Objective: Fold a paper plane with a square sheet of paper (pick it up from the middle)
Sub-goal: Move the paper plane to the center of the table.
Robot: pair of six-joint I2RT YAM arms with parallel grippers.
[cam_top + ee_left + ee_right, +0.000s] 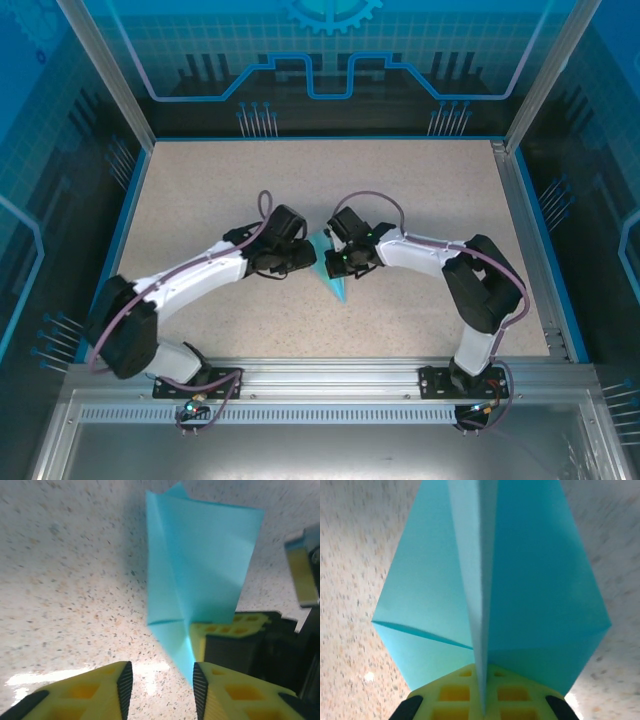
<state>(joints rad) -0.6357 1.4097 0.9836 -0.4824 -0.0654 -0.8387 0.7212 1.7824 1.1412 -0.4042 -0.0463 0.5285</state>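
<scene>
Next, my right gripper moves outward and down to the bare tabletop just beyond it and releases the centre fold there, since the plane (330,275) is already folded.
The square sheet of paper, light blue, is folded into a paper plane (330,275) with a sharp point and a centre crease, held between the two grippers mid-table. My right gripper (482,702) is shut on the plane's (535,580) centre fold, its wings spreading to both sides. In the left wrist view the plane (200,570) hangs above the table, its narrow tip reaching down beside my left gripper's right pad. My left gripper (162,687) is open, with bare table showing between its pads. The right gripper's yellow fingers (216,629) grip the paper's fold.
A speckled beige tabletop (300,190) lies inside a blue-walled enclosure. An aluminium rail (330,375) with both arm bases runs along the near edge. The two arms (200,275) bend inward from left and right and meet at the middle.
</scene>
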